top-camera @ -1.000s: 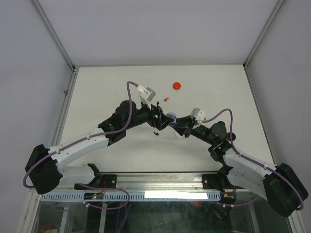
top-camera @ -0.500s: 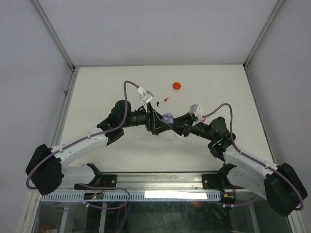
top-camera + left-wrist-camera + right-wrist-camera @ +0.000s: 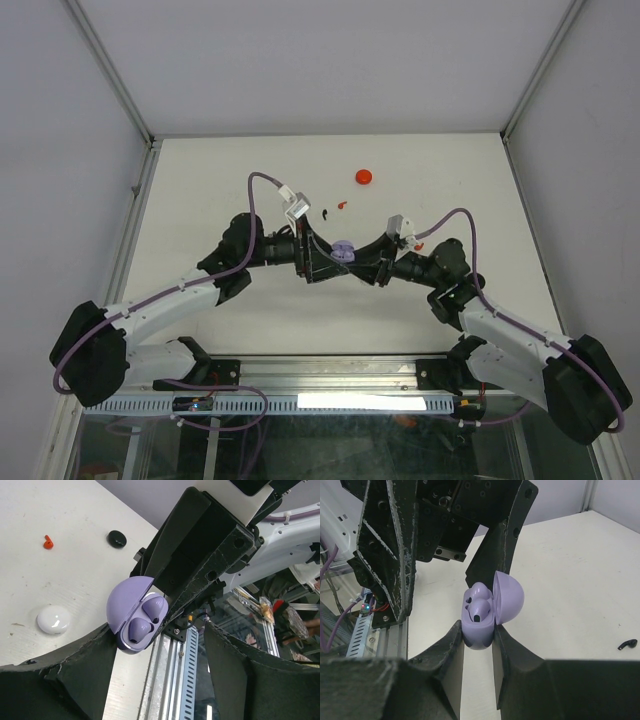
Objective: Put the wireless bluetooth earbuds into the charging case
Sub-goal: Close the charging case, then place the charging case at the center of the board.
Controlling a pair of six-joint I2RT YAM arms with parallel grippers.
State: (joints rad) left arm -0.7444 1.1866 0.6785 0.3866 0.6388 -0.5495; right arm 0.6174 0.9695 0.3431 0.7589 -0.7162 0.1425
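The right gripper moves down next and releases the charging case (image 3: 479, 625) on the bare tabletop beside the white round case, since that spot lies below it.
The lilac charging case (image 3: 479, 625) is open, its lid (image 3: 509, 597) tipped back, with two lilac earbuds (image 3: 480, 608) seated inside. My right gripper (image 3: 478, 630) is shut on the case's base and holds it above the table. The case also shows in the left wrist view (image 3: 131, 615) and in the top view (image 3: 343, 251). My left gripper (image 3: 157, 645) is open, with its fingers wide apart beside the case, which lies against one finger (image 3: 85, 665). A red earbud (image 3: 48, 542) and a black earbud (image 3: 116, 539) lie loose on the table.
A white round case (image 3: 53, 619) lies on the table near the left gripper. A red round case (image 3: 364, 177) sits toward the back, with the red earbud (image 3: 342, 205) and black earbud (image 3: 325, 213) in front of it. Both arms meet mid-table.
The left gripper has turned and moved slightly to the left and nearer. The lilac case has shifted slightly nearer and to the left, still held by the right gripper.
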